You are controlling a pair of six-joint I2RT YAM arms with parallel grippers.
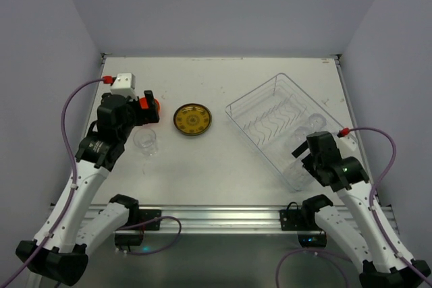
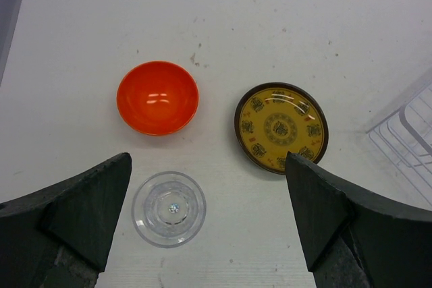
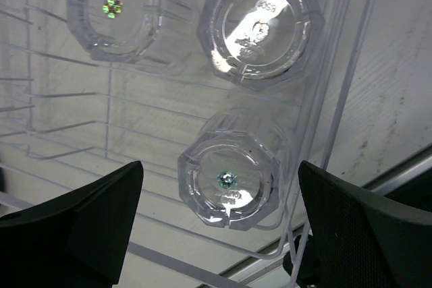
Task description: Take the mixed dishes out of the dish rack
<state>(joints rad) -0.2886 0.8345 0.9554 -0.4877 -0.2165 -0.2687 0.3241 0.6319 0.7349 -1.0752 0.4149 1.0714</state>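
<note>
My right gripper lowers into the rack's near end next, until its fingers are on either side of the upper part of the near upturned cup.
An orange bowl (image 2: 158, 97), an olive-yellow patterned plate (image 2: 281, 127) and a clear cup (image 2: 169, 208) stand on the white table to the left of the dish rack (image 1: 253, 102). My left gripper (image 2: 206, 224) hovers open above the table. The cup lies below it, near the left finger. From above, the left gripper (image 1: 146, 112) partly covers the bowl (image 1: 156, 105); the plate (image 1: 192, 119) sits to its right. My right gripper (image 3: 219, 224) hangs open over the rack's near end, straddling an upturned clear cup (image 3: 229, 180). Two more cups (image 3: 260, 25) (image 3: 115, 8) stand beyond it.
The rack's wire plate holder (image 1: 270, 126) holds no plates. The rack's slanted clear wall (image 3: 337, 119) runs close beside the right finger. A corner of the rack (image 2: 408, 139) shows at the right of the left wrist view. Grey walls enclose the table (image 1: 223, 166).
</note>
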